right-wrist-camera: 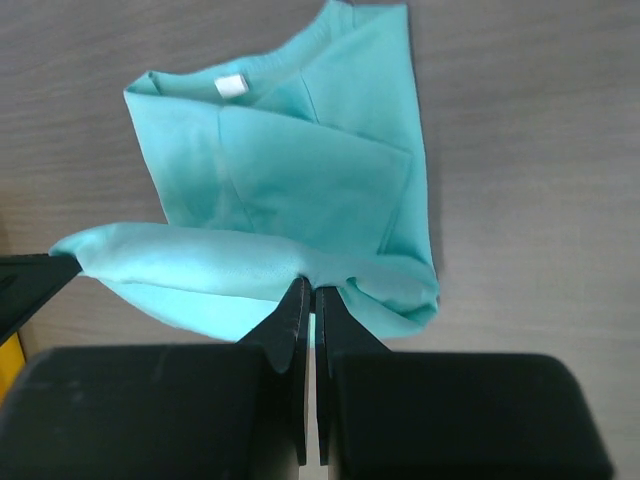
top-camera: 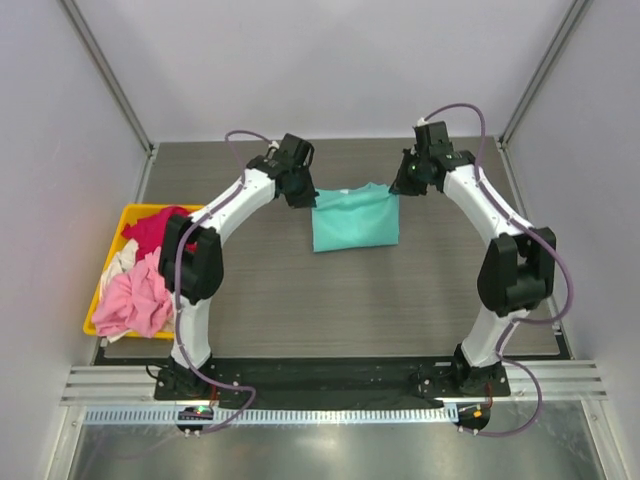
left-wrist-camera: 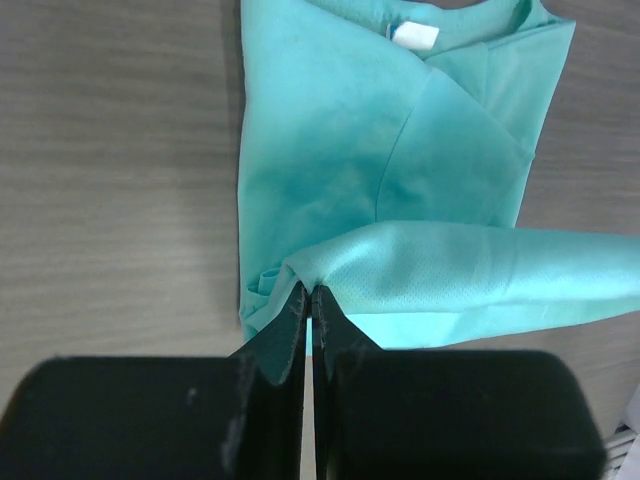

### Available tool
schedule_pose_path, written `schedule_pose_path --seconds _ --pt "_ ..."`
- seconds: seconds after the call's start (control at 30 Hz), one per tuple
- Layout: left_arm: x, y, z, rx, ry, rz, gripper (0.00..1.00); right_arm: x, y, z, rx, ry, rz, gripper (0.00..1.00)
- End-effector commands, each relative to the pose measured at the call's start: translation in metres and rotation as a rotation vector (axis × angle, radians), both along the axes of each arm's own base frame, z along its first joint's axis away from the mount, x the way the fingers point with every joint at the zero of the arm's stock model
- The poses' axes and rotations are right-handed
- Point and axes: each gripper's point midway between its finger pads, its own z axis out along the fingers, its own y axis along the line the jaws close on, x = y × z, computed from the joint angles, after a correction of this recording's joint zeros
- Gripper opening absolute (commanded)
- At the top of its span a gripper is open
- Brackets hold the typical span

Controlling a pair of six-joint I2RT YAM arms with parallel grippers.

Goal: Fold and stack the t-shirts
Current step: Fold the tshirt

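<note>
The t-shirt's lifted edge stops short of the collar. I will move my right gripper outward toward the t-shirt's collar end (top-camera: 382,187) (right-wrist-camera: 374,26) and release the edge fold there.
A teal t-shirt (top-camera: 355,218) lies partly folded on the table's far middle. My left gripper (top-camera: 300,196) is shut on its far left corner, and in the left wrist view the gripper (left-wrist-camera: 309,290) pinches a lifted fold of the teal t-shirt (left-wrist-camera: 350,130). My right gripper (top-camera: 402,186) is shut on the far right corner; in the right wrist view the gripper (right-wrist-camera: 308,283) pinches the teal t-shirt (right-wrist-camera: 300,160) too. The lifted edge stretches between both grippers. A light pink t-shirt (top-camera: 135,300), a magenta-red t-shirt (top-camera: 155,230) and a whitish t-shirt (top-camera: 119,260) lie crumpled in the bin.
A yellow plastic bin (top-camera: 127,214) stands at the table's left edge. The dark wood-grain table (top-camera: 330,300) ends at a metal rail near the arm bases. Grey walls close in the left, right and far sides.
</note>
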Motion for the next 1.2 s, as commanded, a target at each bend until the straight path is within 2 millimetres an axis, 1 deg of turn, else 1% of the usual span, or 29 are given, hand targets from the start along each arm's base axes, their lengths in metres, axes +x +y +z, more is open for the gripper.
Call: schedule_pose_path --seconds 0.0,0.03,0.1,0.13,0.17,0.2,0.23,0.27,0.33,0.4,0.43,0.47,0.5,0.53,0.57,0.6,0.63,0.67,0.7,0.73,0.77,0.8,0.83,1.0,1.03,1.07,1.1,1.13,1.17 --pt "0.036 -0.008 0.013 -0.038 -0.067 -0.044 0.0 0.041 0.011 0.02 0.037 -0.095 0.053 0.01" --pt "0.044 -0.007 0.013 -0.041 -0.074 -0.035 0.0 0.055 0.016 0.015 0.047 -0.091 0.064 0.01" --pt "0.061 -0.001 0.007 -0.048 -0.076 -0.014 0.0 0.068 0.017 0.01 0.047 -0.09 0.06 0.01" --pt "0.074 -0.002 0.004 -0.059 -0.085 -0.015 0.0 0.074 0.017 0.008 0.047 -0.09 0.06 0.01" --pt "0.081 -0.008 0.002 -0.094 -0.091 -0.04 0.0 0.085 0.017 0.001 0.045 -0.085 0.059 0.01" --pt "0.091 -0.006 0.003 -0.106 -0.111 -0.05 0.0 0.09 0.017 -0.002 0.044 -0.086 0.059 0.01" --pt "0.1 -0.009 -0.003 -0.12 -0.121 -0.063 0.0 0.098 0.015 0.002 0.044 -0.103 0.053 0.01" --pt "0.111 -0.014 0.001 -0.153 -0.164 -0.076 0.0 0.104 0.015 -0.011 0.039 -0.084 0.051 0.01" --pt "0.126 -0.016 0.005 -0.192 -0.211 -0.09 0.0 0.115 0.01 -0.018 0.031 -0.085 0.041 0.02" --pt "0.147 -0.019 0.008 -0.225 -0.278 -0.09 0.0 0.13 0.008 -0.027 0.037 -0.086 0.041 0.02" --pt "0.156 -0.02 0.013 -0.239 -0.309 -0.086 0.0 0.139 0.007 -0.022 0.041 -0.11 0.039 0.02" --pt "0.165 -0.022 0.008 -0.243 -0.322 -0.079 0.0 0.144 0.006 -0.023 0.045 -0.114 0.038 0.02" --pt "0.174 -0.019 0.009 -0.251 -0.338 -0.067 0.0 0.149 0.006 -0.036 0.046 -0.098 0.033 0.02" --pt "0.18 -0.019 0.008 -0.268 -0.342 -0.055 0.0 0.158 0.001 -0.031 0.05 -0.12 0.02 0.02" --pt "0.189 -0.021 0.009 -0.288 -0.375 -0.051 0.0 0.162 0.0 -0.036 0.051 -0.119 0.018 0.02" --pt "0.197 -0.025 0.004 -0.323 -0.383 -0.06 0.0 0.166 -0.002 -0.043 0.051 -0.111 0.01 0.02" --pt "0.203 -0.027 0.002 -0.349 -0.396 -0.06 0.0 0.171 -0.005 -0.042 0.052 -0.124 0.001 0.02" --pt "0.213 -0.031 0.013 -0.403 -0.443 -0.046 0.0 0.175 -0.009 -0.043 0.057 -0.126 -0.016 0.02" --pt "0.22 -0.033 0.006 -0.426 -0.45 -0.041 0.0 0.177 -0.012 -0.046 0.055 -0.127 -0.028 0.02" --pt "0.228 -0.037 0.014 -0.46 -0.496 -0.044 0.0 0.181 -0.015 -0.047 0.057 -0.137 -0.038 0.02" --pt "0.232 -0.04 0.019 -0.501 -0.509 -0.032 0.01 0.183 -0.02 -0.049 0.061 -0.137 -0.053 0.02" --pt "0.236 -0.044 0.005 -0.517 -0.501 -0.026 0.01 0.185 -0.023 -0.051 0.062 -0.14 -0.062 0.01" --pt "0.244 -0.047 0.024 -0.558 -0.559 -0.023 0.01 0.187 -0.026 -0.054 0.058 -0.143 -0.078 0.01" --pt "0.262 -0.051 0.034 -0.706 -0.615 0.055 0.07 0.194 -0.039 -0.063 0.091 -0.148 -0.143 0.01" --pt "0.265 -0.052 0.034 -0.726 -0.643 0.058 0.1 0.196 -0.038 -0.064 0.098 -0.16 -0.15 0.01" --pt "0.267 -0.053 0.041 -0.746 -0.664 0.062 0.18 0.197 -0.042 -0.064 0.09 -0.17 -0.167 0.01" --pt "0.268 -0.052 0.044 -0.754 -0.678 0.064 0.22 0.197 -0.044 -0.064 0.094 -0.174 -0.189 0.01" --pt "0.268 -0.052 0.048 -0.753 -0.695 0.055 0.26 0.197 -0.047 -0.07 0.094 -0.18 -0.205 0.02" --pt "0.266 -0.053 0.057 -0.746 -0.709 0.033 0.33 0.197 -0.052 -0.07 0.094 -0.189 -0.232 0.03"
